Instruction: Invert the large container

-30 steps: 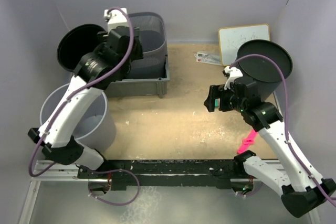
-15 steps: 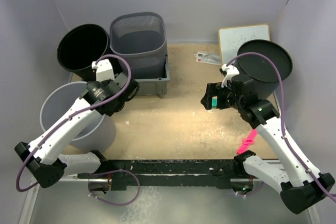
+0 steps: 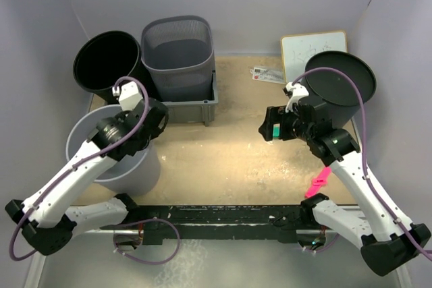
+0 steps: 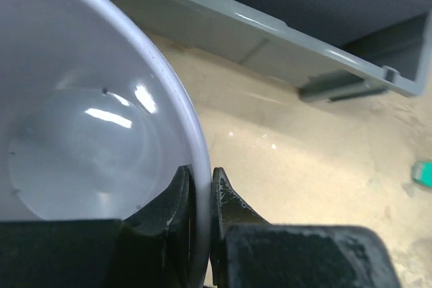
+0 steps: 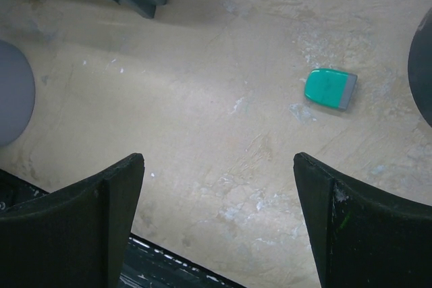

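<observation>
I will lift the bucket with my left gripper next and tip it sideways, because it stands with its opening up. Then I will lower it onto the bare middle of the tabletop and let go of it.
The large container (image 3: 135, 170) is a light grey bucket standing upright with its mouth up at the near left of the table. My left gripper (image 3: 144, 133) reaches down onto its right-hand rim. In the left wrist view the left gripper (image 4: 201, 170) is shut on that thin rim (image 4: 177, 99), one finger inside the bucket and one outside. The bucket's inside (image 4: 74, 146) looks bare. My right gripper (image 3: 270, 129) hovers over the middle right of the table, well away from the bucket. The right gripper (image 5: 219, 160) is open, with only bare tabletop between its fingers.
A black bin (image 3: 108, 62) and a mesh bin (image 3: 179, 52) in a grey tray (image 3: 202, 109) stand behind the bucket. A black upturned bin (image 3: 337, 85) and a whiteboard (image 3: 310, 48) are at the back right. A green eraser (image 5: 329, 88) lies under the right gripper.
My left arm swung back from the mesh bin to the grey bucket and its jaws closed on the rim. The bucket shifted slightly to the right. The right arm barely moved.
</observation>
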### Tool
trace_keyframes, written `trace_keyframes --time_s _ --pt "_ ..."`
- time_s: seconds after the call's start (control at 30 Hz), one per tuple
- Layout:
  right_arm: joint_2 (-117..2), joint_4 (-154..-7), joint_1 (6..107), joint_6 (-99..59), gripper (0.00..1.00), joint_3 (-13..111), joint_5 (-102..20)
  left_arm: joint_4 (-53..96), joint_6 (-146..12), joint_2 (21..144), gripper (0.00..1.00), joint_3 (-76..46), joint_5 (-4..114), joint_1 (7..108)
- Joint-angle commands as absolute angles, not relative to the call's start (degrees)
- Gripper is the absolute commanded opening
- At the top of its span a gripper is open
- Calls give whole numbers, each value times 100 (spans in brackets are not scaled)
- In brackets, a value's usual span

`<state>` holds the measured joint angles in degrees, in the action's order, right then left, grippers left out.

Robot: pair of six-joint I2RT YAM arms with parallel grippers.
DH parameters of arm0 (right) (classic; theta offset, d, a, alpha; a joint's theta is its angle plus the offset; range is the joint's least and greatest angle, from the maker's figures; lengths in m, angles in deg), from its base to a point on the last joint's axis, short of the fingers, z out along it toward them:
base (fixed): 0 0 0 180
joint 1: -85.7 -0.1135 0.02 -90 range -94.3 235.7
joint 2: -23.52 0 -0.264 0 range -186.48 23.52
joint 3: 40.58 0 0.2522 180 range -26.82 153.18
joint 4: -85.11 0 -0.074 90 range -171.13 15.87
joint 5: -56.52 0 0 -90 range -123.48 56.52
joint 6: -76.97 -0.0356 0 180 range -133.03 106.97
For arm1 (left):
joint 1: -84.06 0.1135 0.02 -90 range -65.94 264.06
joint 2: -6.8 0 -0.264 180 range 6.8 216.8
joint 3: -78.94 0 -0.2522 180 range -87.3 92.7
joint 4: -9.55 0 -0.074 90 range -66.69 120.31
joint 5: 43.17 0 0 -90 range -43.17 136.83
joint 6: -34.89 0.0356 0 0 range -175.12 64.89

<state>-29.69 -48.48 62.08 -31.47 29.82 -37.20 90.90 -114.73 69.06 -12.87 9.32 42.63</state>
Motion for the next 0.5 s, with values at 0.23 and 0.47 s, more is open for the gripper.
trace_keyframes --time_s 0.23,0.47 --pt "-2837 -4356 6215 -3247 93 3863 -3408 6130 -11506 6895 0 -1283 4854 3238" --pt "-2597 -4356 6214 -3230 94 4195 -3320 3774 -12425 6310 0 -2571 5953 3238"
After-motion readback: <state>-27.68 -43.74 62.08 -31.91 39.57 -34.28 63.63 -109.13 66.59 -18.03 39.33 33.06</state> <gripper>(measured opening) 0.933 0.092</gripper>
